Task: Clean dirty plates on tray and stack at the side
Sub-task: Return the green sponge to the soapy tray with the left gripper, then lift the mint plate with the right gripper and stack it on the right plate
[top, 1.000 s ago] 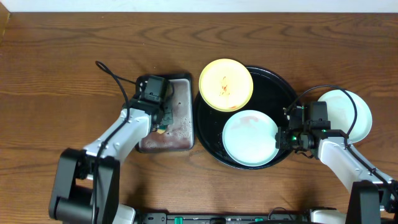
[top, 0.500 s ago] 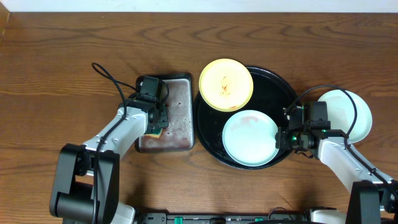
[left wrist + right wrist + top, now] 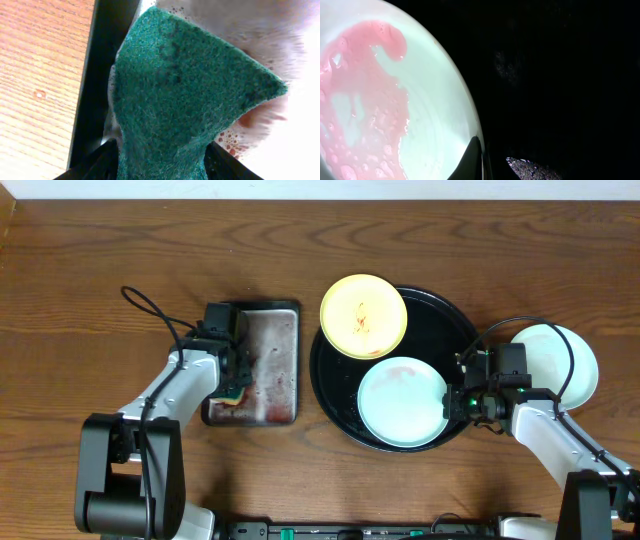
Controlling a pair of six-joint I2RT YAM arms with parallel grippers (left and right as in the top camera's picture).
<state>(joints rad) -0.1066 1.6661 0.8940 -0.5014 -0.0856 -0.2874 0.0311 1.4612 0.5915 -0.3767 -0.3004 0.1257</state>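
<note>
My right gripper lifts the plate next and tips it over the black tray (image 3: 450,320), because pink film pools on it. Then it lowers onto the other blue-green plate (image 3: 556,364) to release.
The black tray (image 3: 450,320) carries a pale yellow plate (image 3: 362,316) that overhangs its upper-left rim and shows an orange smear. A light blue-green plate (image 3: 400,402) with a pink watery film (image 3: 365,90) lies at the tray's front. My right gripper (image 3: 452,402) is shut on that plate's right rim (image 3: 470,125). Another blue-green plate (image 3: 560,360) rests on the table to the right, partly behind the right arm. My left gripper (image 3: 232,380) stands open over the grey metal tray (image 3: 270,360), and a green sponge (image 3: 190,100) fills the gap between its fingers.
The grey metal tray holds reddish foamy water (image 3: 250,120). Its left rim (image 3: 95,90) is right beside the sponge. Bare wooden table (image 3: 100,280) lies to the left and along the back. Cables loop from both wrists.
The left gripper has kept hold of the sponge and moved left, and the grey metal tray has slid left with it. The right arm and the plates have not moved.
</note>
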